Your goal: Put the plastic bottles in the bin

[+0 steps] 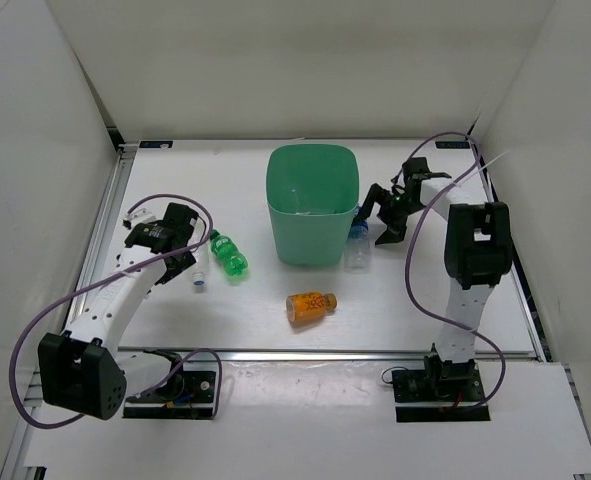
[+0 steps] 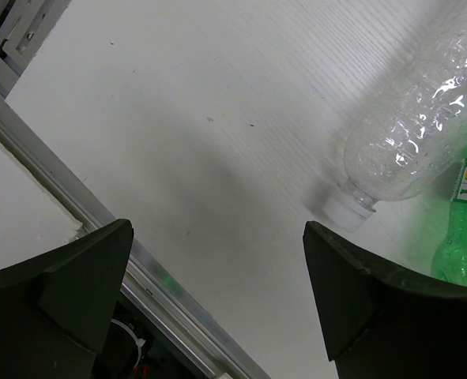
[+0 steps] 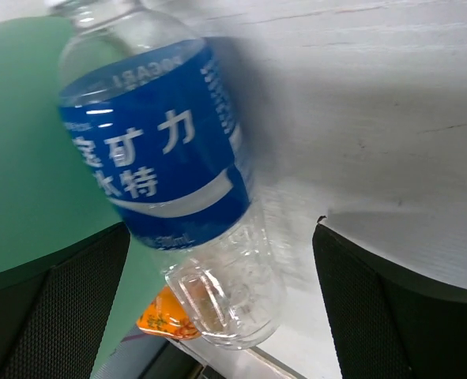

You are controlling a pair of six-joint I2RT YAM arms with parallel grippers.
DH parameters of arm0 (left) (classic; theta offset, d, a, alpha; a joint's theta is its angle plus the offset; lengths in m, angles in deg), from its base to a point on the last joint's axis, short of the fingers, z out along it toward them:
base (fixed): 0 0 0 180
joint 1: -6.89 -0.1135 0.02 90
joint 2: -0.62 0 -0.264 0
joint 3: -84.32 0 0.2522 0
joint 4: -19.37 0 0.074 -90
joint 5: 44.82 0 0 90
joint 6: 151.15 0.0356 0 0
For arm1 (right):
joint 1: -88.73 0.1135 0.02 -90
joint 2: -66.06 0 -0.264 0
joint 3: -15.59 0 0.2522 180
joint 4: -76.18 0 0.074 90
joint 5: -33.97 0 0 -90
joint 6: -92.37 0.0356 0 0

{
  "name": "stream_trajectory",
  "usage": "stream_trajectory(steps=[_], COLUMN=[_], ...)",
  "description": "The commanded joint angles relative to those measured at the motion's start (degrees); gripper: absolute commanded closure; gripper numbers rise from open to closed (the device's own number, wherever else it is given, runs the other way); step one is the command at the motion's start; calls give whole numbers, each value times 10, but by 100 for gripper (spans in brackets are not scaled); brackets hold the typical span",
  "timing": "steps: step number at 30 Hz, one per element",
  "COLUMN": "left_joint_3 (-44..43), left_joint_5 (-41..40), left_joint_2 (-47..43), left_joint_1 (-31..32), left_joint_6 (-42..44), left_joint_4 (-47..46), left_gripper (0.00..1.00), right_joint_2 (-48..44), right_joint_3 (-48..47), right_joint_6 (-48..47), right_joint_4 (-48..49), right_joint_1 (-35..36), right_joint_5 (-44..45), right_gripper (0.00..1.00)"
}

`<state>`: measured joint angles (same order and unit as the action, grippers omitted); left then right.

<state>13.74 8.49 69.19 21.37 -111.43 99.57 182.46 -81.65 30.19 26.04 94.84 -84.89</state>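
Note:
The clear bottle's body is already between the open fingers of my right gripper, so next I will ease the gripper onto the bottle at its blue label's base-side edge (image 1: 358, 237) (image 3: 197, 238) and close.
The mint-green bin (image 1: 312, 225) stands at the table's middle. A clear bottle with a blue label (image 1: 358, 244) lies against the bin's right side. In the right wrist view this bottle (image 3: 158, 150) sits blurred between the jaws of my right gripper (image 3: 221, 237), which are open and not touching it. The right gripper also shows in the top view (image 1: 380, 225). An orange bottle (image 1: 311, 306) lies in front of the bin. A green bottle (image 1: 228, 253) and a clear white-capped bottle (image 1: 201, 268) lie at the left. My left gripper (image 1: 178, 268) is open and empty beside the capped bottle (image 2: 415, 134). The white-red labelled bottle is out of view.
White walls enclose the table. A metal rail (image 2: 67, 197) runs along the left edge, close to my left gripper. The bin wall (image 3: 28, 142) is just left of the right gripper. The green bottle (image 2: 462, 237) lies beside the clear one. Cables loop from both arms.

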Motion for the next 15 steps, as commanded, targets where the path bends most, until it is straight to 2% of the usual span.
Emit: stream_trajectory(steps=[1, 5, 6, 8, 9, 11, 12, 15], left_joint_3=[3, 8, 8, 8, 8, 8, 14, 14], left_joint_5=[-1, -1, -1, -1, -1, -1, -1, -1], left_joint_2=[0, 5, 10, 10, 10, 16, 16, 21], left_joint_1=[3, 3, 3, 3, 3, 3, 3, 3], left_joint_6=[-5, -5, -5, 0, 0, 0, 0, 0], left_joint_4=[5, 5, 5, -1, -1, -1, -7, -7], left_gripper=[0, 0, 0, 0, 0, 0, 0, 0], right_joint_2=[9, 22, 31, 31, 31, 31, 31, 23], right_joint_3=[0, 5, 0, 0, 0, 0, 0, -6], right_joint_6=[-32, -32, -32, -37, -37, -37, -37, -29], right_joint_4=[-13, -24, -24, -30, -30, -37, -37, -72], right_joint_1=[5, 5, 5, 5, 5, 5, 5, 5], right_joint_5=[-7, -12, -12, -25, -25, -20, -2, 65], right_gripper=[0, 5, 12, 21, 30, 40, 49, 65])
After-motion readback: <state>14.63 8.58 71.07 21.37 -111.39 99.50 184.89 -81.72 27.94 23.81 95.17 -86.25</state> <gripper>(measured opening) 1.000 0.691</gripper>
